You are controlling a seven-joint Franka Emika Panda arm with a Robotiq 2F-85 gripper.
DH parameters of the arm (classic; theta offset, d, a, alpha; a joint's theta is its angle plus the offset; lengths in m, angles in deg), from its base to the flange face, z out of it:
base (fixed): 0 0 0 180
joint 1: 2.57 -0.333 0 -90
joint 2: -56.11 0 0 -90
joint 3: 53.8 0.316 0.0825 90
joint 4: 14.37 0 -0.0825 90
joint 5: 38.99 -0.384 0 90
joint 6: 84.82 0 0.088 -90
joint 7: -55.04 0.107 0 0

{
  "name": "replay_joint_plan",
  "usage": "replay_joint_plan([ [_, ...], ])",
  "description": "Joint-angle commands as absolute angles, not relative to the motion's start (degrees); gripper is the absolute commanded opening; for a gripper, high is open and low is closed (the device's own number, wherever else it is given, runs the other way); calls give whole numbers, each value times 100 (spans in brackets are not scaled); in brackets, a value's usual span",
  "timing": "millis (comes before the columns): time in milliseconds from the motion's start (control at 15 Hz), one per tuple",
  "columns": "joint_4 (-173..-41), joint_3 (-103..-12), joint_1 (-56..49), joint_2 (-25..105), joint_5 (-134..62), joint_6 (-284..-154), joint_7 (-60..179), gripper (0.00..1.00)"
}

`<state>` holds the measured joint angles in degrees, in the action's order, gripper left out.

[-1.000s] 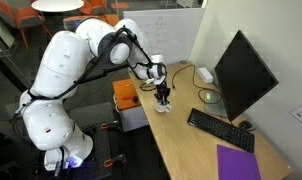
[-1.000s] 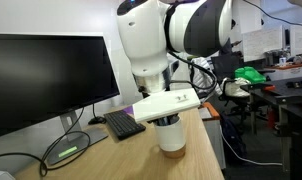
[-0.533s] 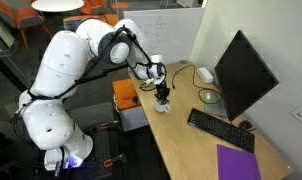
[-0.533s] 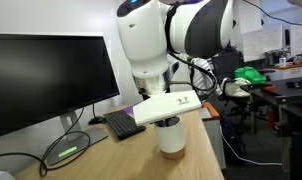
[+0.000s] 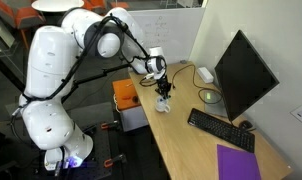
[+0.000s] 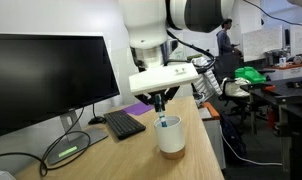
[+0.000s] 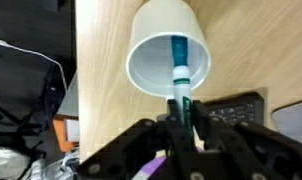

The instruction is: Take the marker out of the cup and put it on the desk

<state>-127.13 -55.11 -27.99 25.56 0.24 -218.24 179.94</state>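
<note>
The cup [image 6: 171, 137] surrounds the marker's end, so next I will raise my gripper, move across and go down to release on the bare desk below it toward the purple pad.
A white cup [image 6: 171, 137] stands on the pale wood desk [image 6: 111, 160]; it also shows in an exterior view [image 5: 164, 105] and in the wrist view [image 7: 169, 50]. A teal and white marker [image 7: 178, 72] stands upright, its lower end still inside the cup; it is visible above the rim in an exterior view [image 6: 161, 122]. My gripper [image 7: 181, 118] is shut on the marker's upper end, directly above the cup, seen in both exterior views [image 6: 159, 103] [image 5: 164, 92].
A black keyboard [image 6: 123, 123] [image 5: 220, 130] and a monitor [image 5: 242, 73] stand on the desk. A purple pad [image 5: 238, 163] lies at one end. A green label with a cable looped over it is on the monitor's stand base. An orange-topped cabinet [image 5: 126, 96] stands beside the desk.
The gripper has risen from down over the cup, lifting the marker with it; the cup's rim and the marker are now visible below the fingers.
</note>
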Motion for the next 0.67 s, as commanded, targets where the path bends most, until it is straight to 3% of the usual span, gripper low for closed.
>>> replay_joint_plan([
  [0,-13325,-5444,-2445,3328,-211,-21966,17606,5],
  [600,-13204,-5977,-1194,3229,-1545,-22273,17988,5],
])
